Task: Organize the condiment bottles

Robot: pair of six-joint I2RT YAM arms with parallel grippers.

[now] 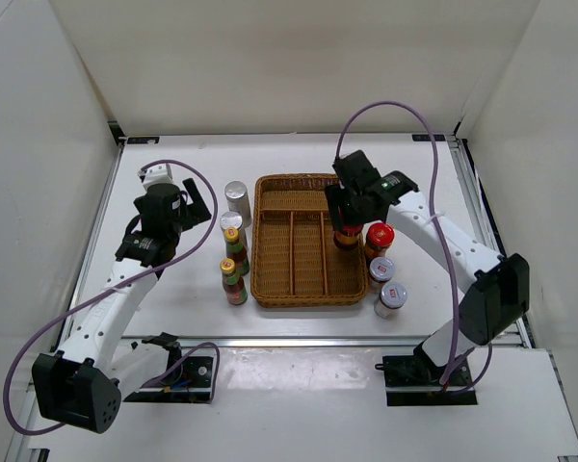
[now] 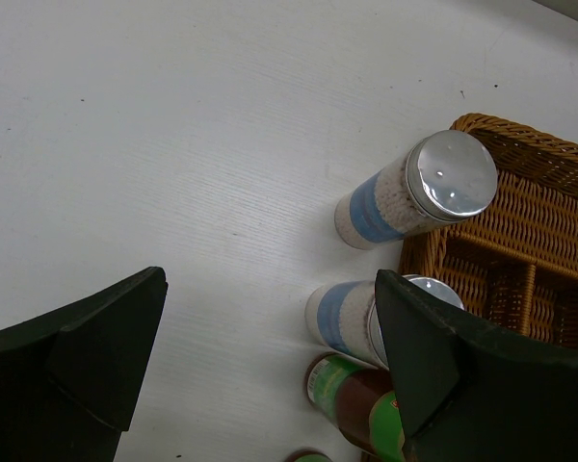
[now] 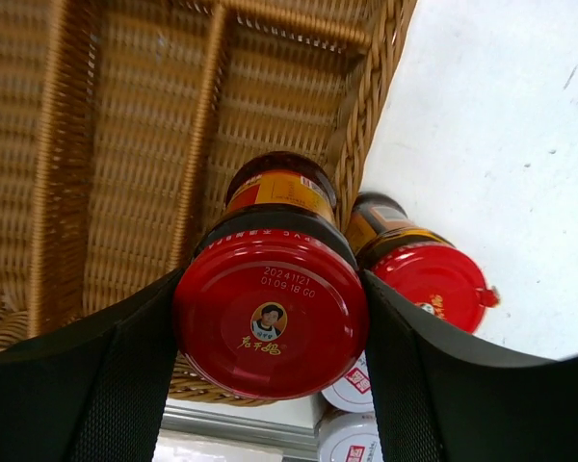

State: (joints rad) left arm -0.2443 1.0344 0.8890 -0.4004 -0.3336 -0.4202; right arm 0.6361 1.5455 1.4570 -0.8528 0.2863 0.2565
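The bare bottom of the tray's section inside the tray's side is free directly below the red-lidded dark jar, so my right gripper will move down and release the jar there.
My right gripper [image 1: 347,229] is shut on a red-lidded dark jar [image 3: 270,313], holding it over the right compartment of the wicker tray [image 1: 294,179], close to its right wall. The second red-lidded jar [image 1: 380,236] stands just outside that wall, with two grey-lidded jars [image 1: 381,271] [image 1: 392,298] in front of it. Left of the tray stand two silver-capped shakers [image 2: 419,188] [image 2: 342,318] and two yellow-capped bottles [image 1: 234,245] [image 1: 232,279]. My left gripper [image 1: 188,207] is open and empty, above the table left of the shakers.
The tray has three long compartments and a cross compartment at the back, all bare wicker [image 3: 125,144]. White walls enclose the table on the left, back and right. A metal rail [image 1: 299,339] runs along the table's near edge.
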